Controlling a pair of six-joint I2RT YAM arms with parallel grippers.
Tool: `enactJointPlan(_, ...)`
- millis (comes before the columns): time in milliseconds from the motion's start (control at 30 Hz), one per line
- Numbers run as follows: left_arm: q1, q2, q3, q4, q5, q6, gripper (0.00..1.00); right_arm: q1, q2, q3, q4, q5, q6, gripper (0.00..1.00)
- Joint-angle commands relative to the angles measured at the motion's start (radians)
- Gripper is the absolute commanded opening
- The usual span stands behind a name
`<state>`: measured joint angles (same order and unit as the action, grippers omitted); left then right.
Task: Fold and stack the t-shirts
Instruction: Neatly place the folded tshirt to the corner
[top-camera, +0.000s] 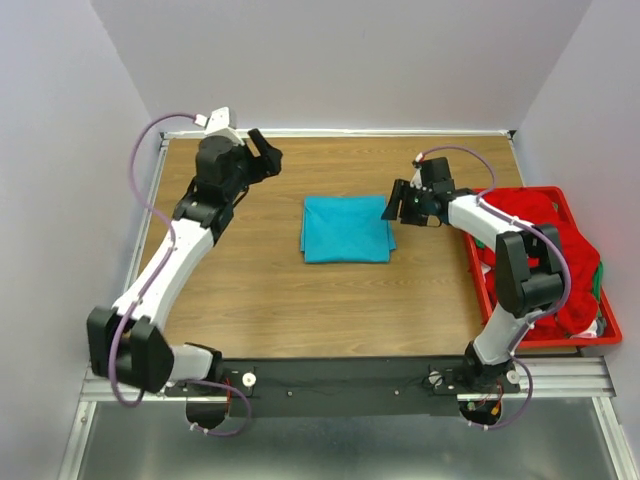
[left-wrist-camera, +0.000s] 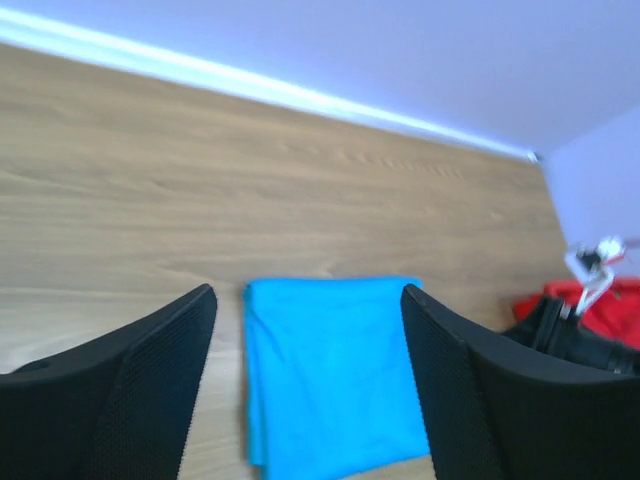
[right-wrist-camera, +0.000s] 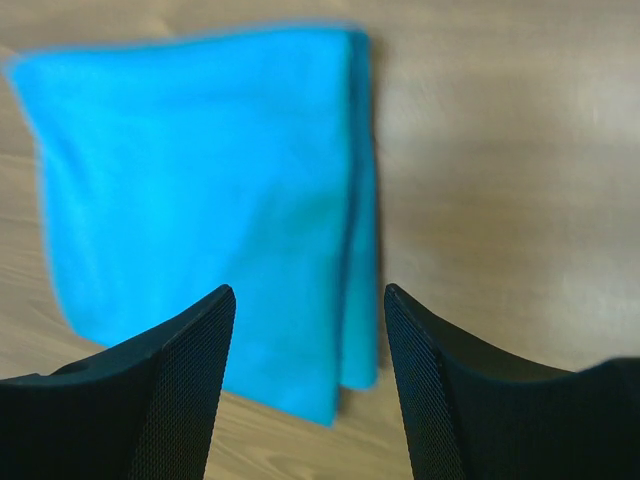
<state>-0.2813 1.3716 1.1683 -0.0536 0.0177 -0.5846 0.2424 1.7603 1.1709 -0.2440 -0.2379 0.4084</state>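
Next, my right gripper moves down and slightly back onto the teal t-shirt's layered edge by the crate, since that edge lines up with my open fingers.
A teal t-shirt (top-camera: 346, 228) lies folded into a neat rectangle in the middle of the wooden table. It also shows in the left wrist view (left-wrist-camera: 335, 370) and the right wrist view (right-wrist-camera: 200, 190). My left gripper (top-camera: 268, 156) is open and empty, raised to the far left of the shirt. My right gripper (top-camera: 394, 206) is open and empty, just above the shirt's right edge. More red t-shirts (top-camera: 545, 240) with some green cloth (top-camera: 598, 275) are heaped in a crate at the right.
The red plastic crate (top-camera: 540, 340) stands along the table's right edge, beside the right arm. White walls close the table at the back and both sides. A black rail (top-camera: 340, 375) runs along the near edge.
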Motion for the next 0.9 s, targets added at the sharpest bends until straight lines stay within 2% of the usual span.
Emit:
enactJointPlan(0,0.007,-0.139,-0.059,-0.169,-0.258,0.153,0.84,0.018,-0.019,-0.043,-0.159,0.106,-0.048,0.68)
enactJointPlan(233,0.008,-0.373,-0.214,-0.149,-0.398,0.238,0.84,0.058,0.039,-0.031,-0.164,0.078,-0.043,0.66)
enactJointPlan(433,0.005,-0.384,-0.291,-0.121,-0.391,0.239,0.84,0.093,0.099,0.004,-0.164,0.063,-0.042,0.64)
enactJointPlan(567,0.007,-0.362,-0.303,-0.118,-0.380,0.239,0.84,0.097,0.136,0.016,-0.164,0.061,-0.043,0.59)
enactJointPlan(700,0.007,-0.356,-0.309,-0.111,-0.378,0.246,0.84,0.107,0.149,0.033,-0.172,0.046,-0.066,0.43)
enactJointPlan(733,0.008,-0.356,-0.309,-0.112,-0.384,0.247,0.84,0.112,0.162,0.042,-0.176,0.046,-0.072,0.34)
enactJointPlan(800,0.008,-0.353,-0.312,-0.109,-0.381,0.249,0.84,0.113,0.177,0.075,-0.189,0.046,-0.091,0.25)
enactJointPlan(833,0.008,-0.352,-0.312,-0.109,-0.380,0.249,0.84,0.113,0.191,0.088,-0.199,0.072,-0.101,0.15)
enactJointPlan(867,0.008,-0.351,-0.314,-0.109,-0.378,0.247,0.84,0.113,0.194,0.101,-0.202,0.096,-0.106,0.09)
